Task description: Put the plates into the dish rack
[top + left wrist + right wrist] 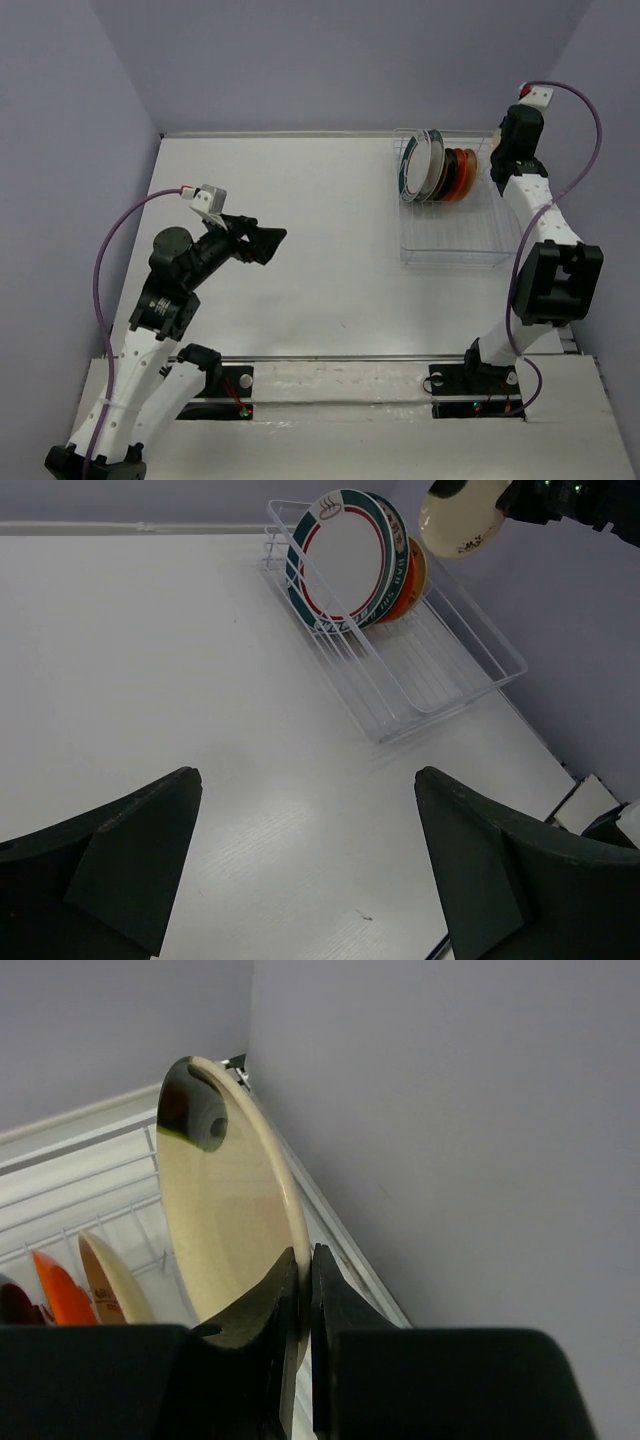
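The right gripper moves down toward the standing cream plate next and releases the held plate in the rack gap beside it, since that gap stands empty.
The dish rack (450,255) stands at the back right of the table. Several plates stand upright at its far end: a white plate with a teal rim (345,560) in front, then an amber one (417,568) and an orange-red one (398,608). My right gripper (305,1260) is shut on the rim of a cream plate (220,1210), held on edge above the rack's far right corner, next to the wall. Below it stand the orange-red plate (55,1290) and another cream plate (110,1285). My left gripper (308,780) hangs open over the bare table, holding nothing.
The lilac side wall (450,1110) is close to the right of the held plate. The near half of the rack (440,690) holds nothing. The right arm's elbow (555,280) hangs beside the rack's near right corner.
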